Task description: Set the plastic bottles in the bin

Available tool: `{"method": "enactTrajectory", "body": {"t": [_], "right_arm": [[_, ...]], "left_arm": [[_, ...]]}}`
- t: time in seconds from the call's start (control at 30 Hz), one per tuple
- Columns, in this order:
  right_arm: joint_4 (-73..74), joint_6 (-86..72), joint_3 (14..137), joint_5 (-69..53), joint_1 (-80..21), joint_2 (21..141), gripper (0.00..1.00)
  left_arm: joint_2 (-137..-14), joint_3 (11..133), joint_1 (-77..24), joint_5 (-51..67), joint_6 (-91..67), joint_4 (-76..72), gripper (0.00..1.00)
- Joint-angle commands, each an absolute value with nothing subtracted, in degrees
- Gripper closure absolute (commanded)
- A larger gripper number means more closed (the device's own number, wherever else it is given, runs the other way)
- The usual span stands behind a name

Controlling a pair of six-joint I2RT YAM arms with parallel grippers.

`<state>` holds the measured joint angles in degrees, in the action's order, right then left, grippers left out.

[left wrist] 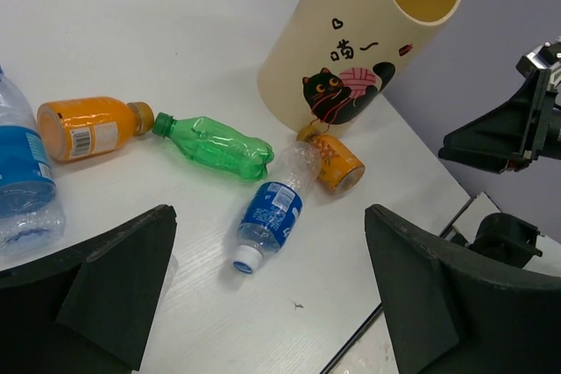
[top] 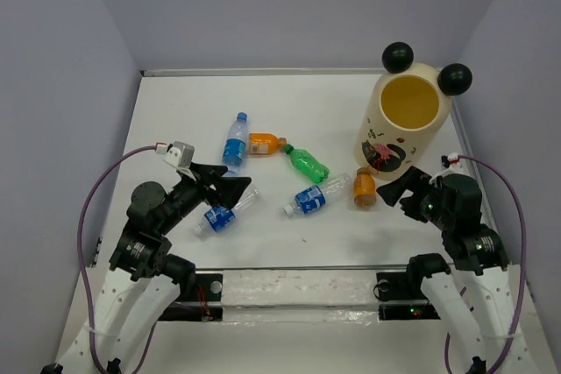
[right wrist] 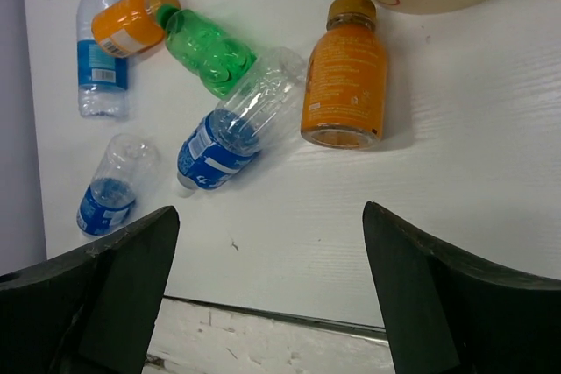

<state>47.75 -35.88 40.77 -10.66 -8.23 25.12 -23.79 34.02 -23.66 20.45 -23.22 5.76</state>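
My right gripper moves down and across to the near orange bottle's base end [top: 365, 197] [right wrist: 344, 118] next, since this lies below it and to its left in the top view.
The cream bin [top: 396, 142] stands at the back right, its yellow inside open. Three clear blue-label bottles lie on the table: one at the back [top: 235, 140], one in the middle [top: 314, 196], and one [top: 225, 212] just below my left gripper [top: 232, 183]. A green bottle [top: 305, 163] lies between two orange ones, one to the left [top: 263, 144] and one [top: 365, 187] at the bin's foot. My left gripper [left wrist: 267, 304] is open and empty. My right gripper [top: 390, 190] is open and empty beside the orange bottle [right wrist: 344, 76].
Grey walls close in the table at the back and sides. A metal strip [top: 307, 269] runs along the near edge between the arm bases. The bin [left wrist: 359, 41] and the right gripper [left wrist: 508, 129] show in the left wrist view.
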Motion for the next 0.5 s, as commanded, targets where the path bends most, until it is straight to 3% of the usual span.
{"method": "enactTrajectory", "body": {"t": [0.0,0.47], "right_arm": [[38.59,-39.28,37.71,-9.58,-8.00,25.66,0.09],[29.63,-43.50,30.51,-5.45,-8.00,32.43,0.03]], "left_arm": [[-22.94,34.28,-23.91,22.76,-22.68,2.55,0.01],[-23.38,32.61,-23.91,21.62,-24.70,2.11,0.04]]}}
